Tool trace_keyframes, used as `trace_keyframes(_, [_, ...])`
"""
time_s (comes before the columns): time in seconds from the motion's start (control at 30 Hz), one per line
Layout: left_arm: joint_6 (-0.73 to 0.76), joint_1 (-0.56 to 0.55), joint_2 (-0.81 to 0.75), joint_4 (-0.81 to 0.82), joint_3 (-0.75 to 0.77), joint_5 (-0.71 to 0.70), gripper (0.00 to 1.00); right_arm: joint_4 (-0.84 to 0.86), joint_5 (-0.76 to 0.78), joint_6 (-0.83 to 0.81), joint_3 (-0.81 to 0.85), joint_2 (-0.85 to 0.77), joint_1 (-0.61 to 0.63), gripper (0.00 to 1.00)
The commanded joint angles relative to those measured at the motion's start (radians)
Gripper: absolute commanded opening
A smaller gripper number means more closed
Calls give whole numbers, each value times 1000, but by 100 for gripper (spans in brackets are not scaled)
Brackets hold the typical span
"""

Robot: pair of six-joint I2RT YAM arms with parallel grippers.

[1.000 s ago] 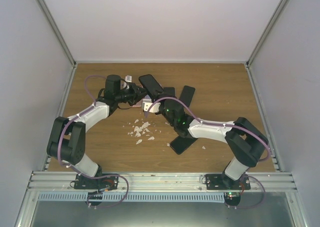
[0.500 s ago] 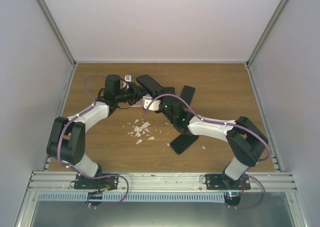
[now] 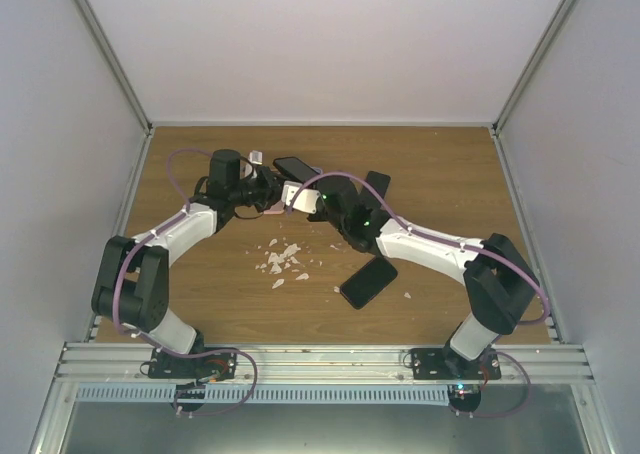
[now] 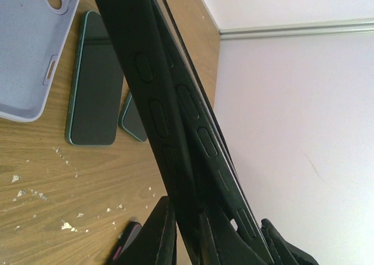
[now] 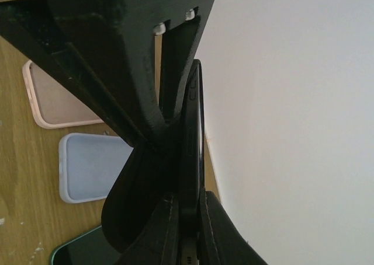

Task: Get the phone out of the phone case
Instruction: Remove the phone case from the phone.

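Observation:
The black case goes down in my left gripper next, for release on wood beside the pink case, which lies below my gripper, to its left in the top view.
A black phone in a black phone case (image 3: pixel 293 166) hangs above the back of the table, between both grippers. My left gripper (image 3: pixel 268 184) is shut on the case's one end; the left wrist view shows the case's side with its button covers (image 4: pixel 158 110) running up from between the fingers (image 4: pixel 163 224). My right gripper (image 3: pixel 299 190) is shut on the other end. In the right wrist view its fingers (image 5: pixel 169 230) pinch the phone's thin edge (image 5: pixel 191 160), while a flap of the case (image 5: pixel 131 206) bulges away to the left.
A lilac case (image 4: pixel 29 49), a pink case (image 5: pixel 55 98) and a dark green phone (image 4: pixel 96 84) lie on the wood below. Another black phone (image 3: pixel 367 281) lies near the middle front, a black one (image 3: pixel 376 186) further back. White crumbs (image 3: pixel 283 261) are scattered mid-table.
My right arm has moved a little toward the back at the held phone and its jaws have shut on it. The left gripper has kept its grip and barely moved.

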Motion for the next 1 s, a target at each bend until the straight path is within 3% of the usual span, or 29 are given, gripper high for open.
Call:
trace_keyframes(0.0, [119,18,-12,-87,0,-73,0,43,15,105,115,-90,-33,1])
trace_keyframes(0.97, [281,25,-34,-192,12,-205,0,-166,-89,272,289,-133,-141,1])
